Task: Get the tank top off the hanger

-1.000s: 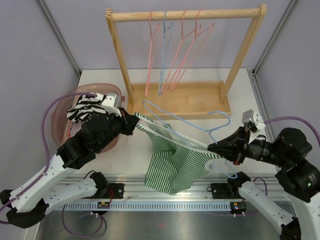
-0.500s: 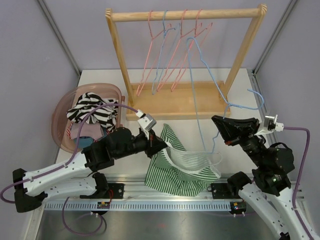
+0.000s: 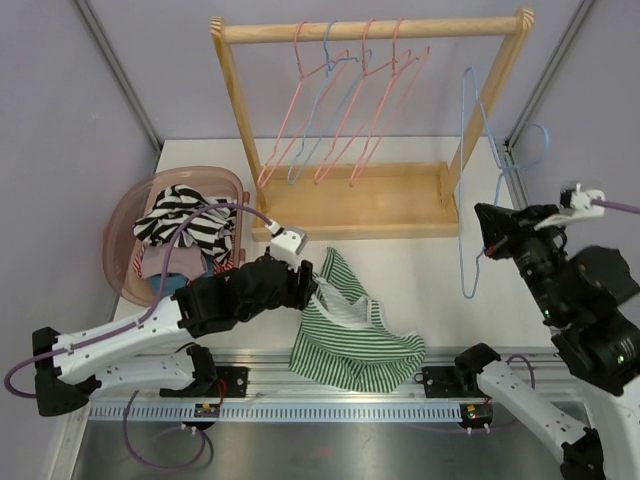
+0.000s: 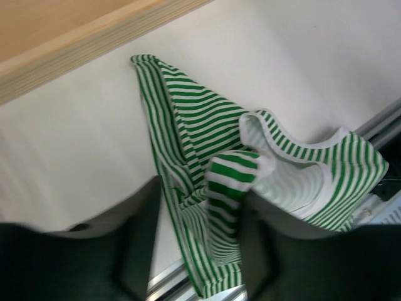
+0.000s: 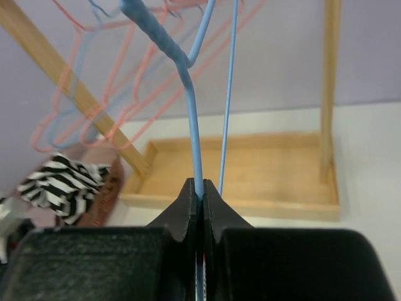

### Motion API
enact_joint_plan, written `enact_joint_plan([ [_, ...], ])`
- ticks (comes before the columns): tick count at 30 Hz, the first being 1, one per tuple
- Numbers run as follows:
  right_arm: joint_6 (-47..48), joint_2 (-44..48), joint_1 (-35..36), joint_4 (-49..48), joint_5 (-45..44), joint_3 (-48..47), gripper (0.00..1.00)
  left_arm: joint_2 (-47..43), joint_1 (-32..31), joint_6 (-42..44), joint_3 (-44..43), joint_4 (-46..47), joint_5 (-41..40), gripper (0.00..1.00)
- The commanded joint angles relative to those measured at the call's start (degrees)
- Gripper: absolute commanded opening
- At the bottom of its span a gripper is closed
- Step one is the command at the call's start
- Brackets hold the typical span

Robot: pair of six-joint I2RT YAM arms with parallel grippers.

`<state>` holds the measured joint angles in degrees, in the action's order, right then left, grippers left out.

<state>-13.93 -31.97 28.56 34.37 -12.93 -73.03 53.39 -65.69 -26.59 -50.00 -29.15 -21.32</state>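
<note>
My right gripper carries the bare blue hanger (image 3: 465,200) outward onto the bar's empty part (image 3: 455,28) next and releases it, since the tank top is already free of it.
The green-and-white striped tank top (image 3: 355,335) lies crumpled on the table by the front edge, free of the hanger. My left gripper (image 3: 312,290) hovers low over its upper left strap. In the left wrist view the left gripper (image 4: 197,213) is open, and a fold of the tank top (image 4: 188,125) lies between its dark fingers (image 4: 141,238). The bare blue wire hanger (image 3: 465,200) hangs in the air at the right, beside the rack's post. My right gripper (image 3: 487,225) is shut on its wire, seen pinching the hanger (image 5: 191,113) in the right gripper (image 5: 200,188).
A wooden clothes rack (image 3: 370,30) stands at the back with several pink and blue hangers (image 3: 340,110) on its bar. A pink basket (image 3: 125,240) at the left holds black-and-white striped clothing (image 3: 185,220). A metal rail (image 3: 330,395) runs along the front edge.
My right arm swung the blue hanger up and to the right, out of the tank top. The tank top dropped in a crumpled heap onto the table, and my left gripper opened and let go of the strap.
</note>
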Motion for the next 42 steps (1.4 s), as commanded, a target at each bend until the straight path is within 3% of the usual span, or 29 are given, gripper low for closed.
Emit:
enact_joint_plan([
  [1, 3.47, -10.12, 0.36, 11.41, -6.58, -6.49, 0.0, -2.31, -0.31, -2.5, -4.58, -5.64, -5.92, 0.59],
  [5, 4.35, -17.33, 0.36, 12.56, -7.2, -15.53, 0.0, -5.13, -0.32, -3.12, -5.99, -9.17, -7.5, 0.77],
  [9, 5.05, -26.27, 0.36, 13.79, -7.2, -23.63, 0.0, -8.03, -0.32, -3.73, -6.08, -11.72, -8.12, 0.86],
  [11, 5.58, -29.72, 0.36, 14.49, -7.2, -28.97, 0.0, -9.26, -0.32, -4.0, -6.16, -13.39, -8.47, 0.98],
  [19, 7.69, -46.5, -1.22, 17.92, -6.42, -46.92, 0.0, -10.67, -0.32, -4.0, -5.9, -15.86, -8.4, 0.99],
  [26, 5.76, -57.23, -11.67, 21.0, 4.22, -59.4, 0.0, -12.6, -0.4, -3.03, -4.41, -13.83, -5.31, 0.99],
  [32, 4.8, -64.26, -12.56, 22.4, 4.59, -63.19, 0.0, -11.55, -0.4, -3.2, -5.11, -14.8, -6.36, 0.99],
  [39, 3.3, -62.17, -12.56, 19.68, 4.31, -57.22, 0.0, -6.46, -2.59, -5.4, -5.2, -11.65, -6.98, 0.99],
  [42, 4.09, -62.34, -12.56, 21.26, 4.32, -58.27, 0.16, -2.42, -4.52, -5.58, -4.41, -7.35, -4.7, 0.99],
])
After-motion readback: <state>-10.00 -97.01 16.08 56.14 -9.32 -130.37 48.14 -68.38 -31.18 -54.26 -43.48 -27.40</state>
